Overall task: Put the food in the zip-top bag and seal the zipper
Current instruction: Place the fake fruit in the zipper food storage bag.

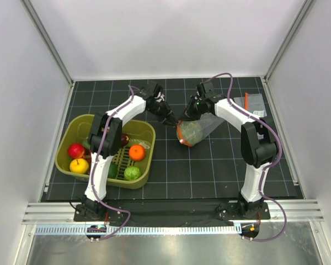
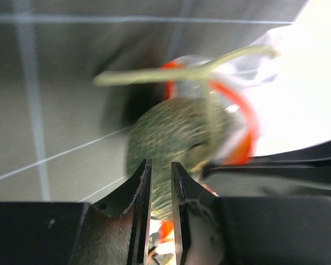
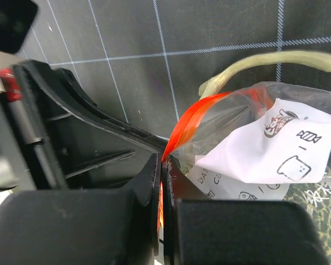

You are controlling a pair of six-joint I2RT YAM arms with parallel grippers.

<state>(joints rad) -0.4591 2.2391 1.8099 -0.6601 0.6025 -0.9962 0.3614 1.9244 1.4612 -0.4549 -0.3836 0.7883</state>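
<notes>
My right gripper comes down to the tabletop by the stem, farther up and to its right in the top view, and frees the bag's zipper next. The fruit is inside the bag.
The zip-top bag (image 1: 211, 123) lies at mid table with its mouth toward the left. Its orange-red zipper (image 1: 181, 136) rings a pale-green mottled round fruit (image 1: 194, 132) that sits inside the mouth. My right gripper (image 1: 184, 117) is shut on the zipper strip (image 3: 192, 122) at the bag's upper rim. My left gripper (image 1: 170, 120) hovers just left of the mouth. Its jaws stand a narrow gap apart with nothing between them. The fruit (image 2: 176, 132) and its pale stem (image 2: 182, 72) show beyond the left gripper (image 2: 161, 164). In the right wrist view, the right gripper (image 3: 164, 157) pinches the strip beside the bag's white label (image 3: 265, 149).
The olive-green basket (image 1: 149, 160) at left holds a red (image 1: 75, 150), a yellow (image 1: 79, 165), an orange (image 1: 136, 152), a green (image 1: 132, 173) and a dark red-purple piece (image 1: 124, 139). A second clear bag (image 1: 255, 102) lies at the back right.
</notes>
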